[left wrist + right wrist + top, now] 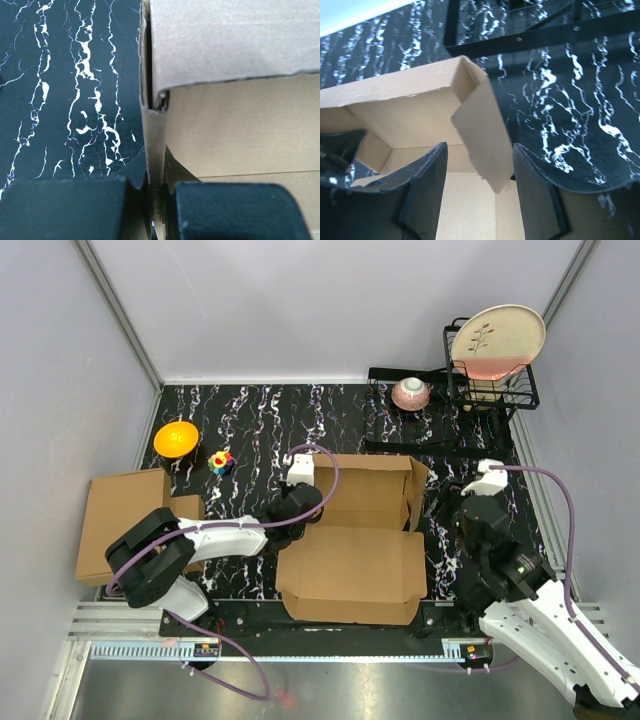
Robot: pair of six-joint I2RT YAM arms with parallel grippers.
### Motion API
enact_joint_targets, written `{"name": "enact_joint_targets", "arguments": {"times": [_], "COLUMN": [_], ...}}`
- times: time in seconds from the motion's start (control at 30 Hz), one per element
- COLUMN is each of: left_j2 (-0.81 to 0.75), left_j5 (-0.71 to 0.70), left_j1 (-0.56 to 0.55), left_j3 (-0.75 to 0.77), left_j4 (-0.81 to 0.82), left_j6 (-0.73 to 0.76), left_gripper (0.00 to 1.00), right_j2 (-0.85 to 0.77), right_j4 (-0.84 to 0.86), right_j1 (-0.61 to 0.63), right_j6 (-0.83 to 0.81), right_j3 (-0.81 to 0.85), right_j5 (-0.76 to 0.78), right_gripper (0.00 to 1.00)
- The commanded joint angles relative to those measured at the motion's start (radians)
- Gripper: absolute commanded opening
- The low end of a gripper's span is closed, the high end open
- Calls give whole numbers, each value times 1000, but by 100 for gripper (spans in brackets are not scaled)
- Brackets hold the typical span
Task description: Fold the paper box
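Observation:
The opposite side flap of the box still hangs loose. My left gripper will steady the box's thin upright side (316, 510) (157, 189), then turn toward the box's inside and open to release it.
The paper box (352, 540) is brown cardboard lying mid-table, its back and side walls raised and a wide panel (350, 575) flat toward the near edge. My left gripper (303, 504) is at the box's left side, shut on the thin upright left wall (155, 145), which runs down between the black fingers (200, 210). My right gripper (440, 512) is at the box's right end and stands open. In the right wrist view a loose side flap (482, 135) hangs between its two spread fingers (427, 195), above the box's inside floor (465, 210).
A stack of flat brown cardboard (125, 520) lies at the left edge. An orange bowl (175, 437) and a small colourful toy (221, 461) sit at back left. A black rack (490, 390) with a plate (497, 340) and a pink bowl (411, 393) stands at back right.

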Motion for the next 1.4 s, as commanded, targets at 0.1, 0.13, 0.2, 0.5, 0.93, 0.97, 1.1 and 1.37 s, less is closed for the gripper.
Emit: {"name": "enact_joint_targets", "arguments": {"times": [0.1,0.13,0.2,0.5,0.93,0.97,1.1,1.37], "left_j2": [8,8,7,-3,-13,-12,-19,-46], "left_j5": [53,56,65,99,139,139,142,139], "left_j1": [6,7,6,6,0,-2,-7,-13], "left_j3": [-23,-23,-23,-40,-63,-63,-63,-64], "left_j4": [-22,-21,-18,19,68,68,67,57], "left_j6": [4,5,5,11,21,22,28,34], "left_gripper": [0,0,0,0,0,0,0,0], "right_j2": [82,94,117,346,520,536,582,611], "right_j4": [-53,-27,-7,124,378,389,470,472], "right_j1": [2,2,2,4,-30,-30,-29,-30], "right_j6": [79,84,86,81,20,21,20,-17], "right_j3": [-26,-37,-57,-65,-97,-96,-102,-68], "right_j5": [98,89,75,32,-28,-14,12,52], "right_gripper": [61,61,62,65,71,71,49,49]}}
